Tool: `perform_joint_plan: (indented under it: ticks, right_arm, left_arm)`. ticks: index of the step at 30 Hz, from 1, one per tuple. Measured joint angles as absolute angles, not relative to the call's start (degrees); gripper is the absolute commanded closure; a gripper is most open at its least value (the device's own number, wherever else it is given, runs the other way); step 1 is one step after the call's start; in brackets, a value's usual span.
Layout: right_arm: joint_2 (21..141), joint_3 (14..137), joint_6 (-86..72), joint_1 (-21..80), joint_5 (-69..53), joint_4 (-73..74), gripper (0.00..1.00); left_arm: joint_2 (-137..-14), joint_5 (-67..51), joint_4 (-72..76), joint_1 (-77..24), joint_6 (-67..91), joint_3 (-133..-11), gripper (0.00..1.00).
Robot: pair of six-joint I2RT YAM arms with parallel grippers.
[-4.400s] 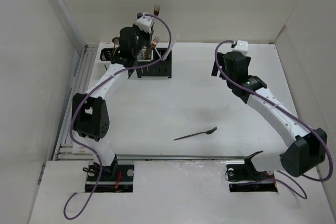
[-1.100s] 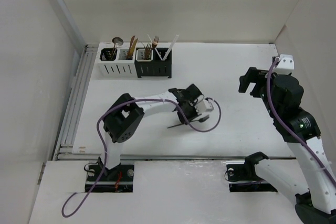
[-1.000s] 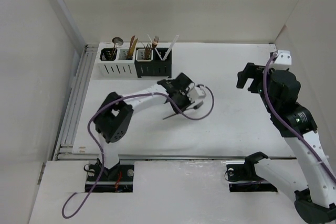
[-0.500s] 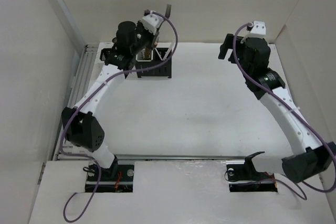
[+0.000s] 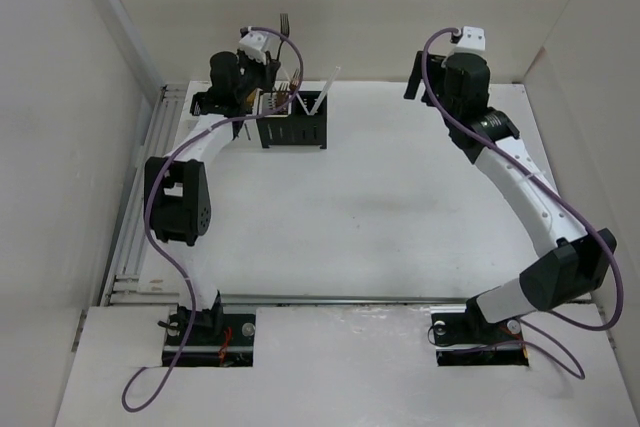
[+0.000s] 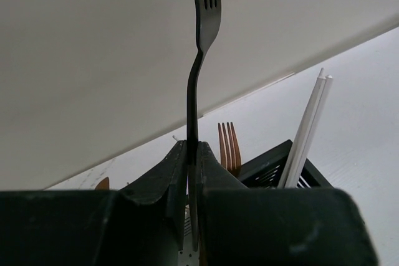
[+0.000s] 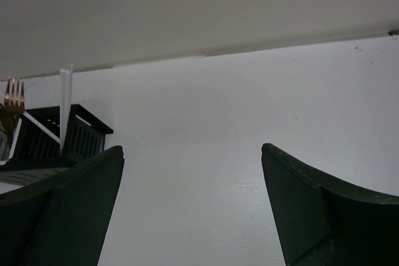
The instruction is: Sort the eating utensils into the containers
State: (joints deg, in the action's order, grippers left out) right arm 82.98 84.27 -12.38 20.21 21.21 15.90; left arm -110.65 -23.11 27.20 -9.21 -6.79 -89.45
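Observation:
The left gripper brings the dark fork's handle point(image 5: 280, 48) down into the black caddy point(image 5: 293, 129) next, since a copper fork already stands in it.
My left gripper point(image 5: 270, 62) is shut on a dark fork point(image 5: 284, 22), held upright with its tines up, above the row of containers point(image 5: 296, 132) at the table's far left. In the left wrist view the fork point(image 6: 204, 4) rises from between the closed fingers point(image 6: 215, 175). Behind it are a copper fork point(image 6: 229, 144) and white sticks point(image 6: 308, 129) standing in a black caddy point(image 6: 274, 161). The white caddy is mostly hidden by my left arm. My right gripper point(image 5: 413, 82) is open and empty at the far edge; its wrist view point(image 7: 192, 151) shows bare table between the fingers.
White walls close in the table at the back and both sides. A metal rail point(image 5: 145, 177) runs along the left edge. The right wrist view shows the black caddy point(image 7: 81, 132) with a white stick point(image 7: 64, 101) at its left.
The dark fork lay on the table, then my left gripper took it and carried it up over the caddies; in the last half second it shifted left. My right arm rose and moved toward the far edge.

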Motion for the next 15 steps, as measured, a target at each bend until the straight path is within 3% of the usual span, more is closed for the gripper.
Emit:
perform_joint_plan:
  ticks: [12,13,14,15]
  right_arm:
    - [86.7,90.4,-12.4,20.2,21.3,17.4,0.05]
    - [86.7,90.4,-12.4,20.2,21.2,17.6,0.03]
    - [86.7,90.4,-12.4,20.2,21.0,17.7,0.03]
    - [86.7,90.4,-12.3,20.2,20.8,17.7,0.02]
  left_arm:
    - [-112.1,-24.5,47.4,-8.9,-0.2,-74.2,1.0]
    - [-112.1,-23.9,48.2,-8.9,-0.3,-73.0,0.95]
    - [-112.3,-23.4,48.8,-8.9,-0.4,-72.2,0.73]
    - [-112.4,-22.9,49.4,-8.9,-1.1,-71.5,0.58]
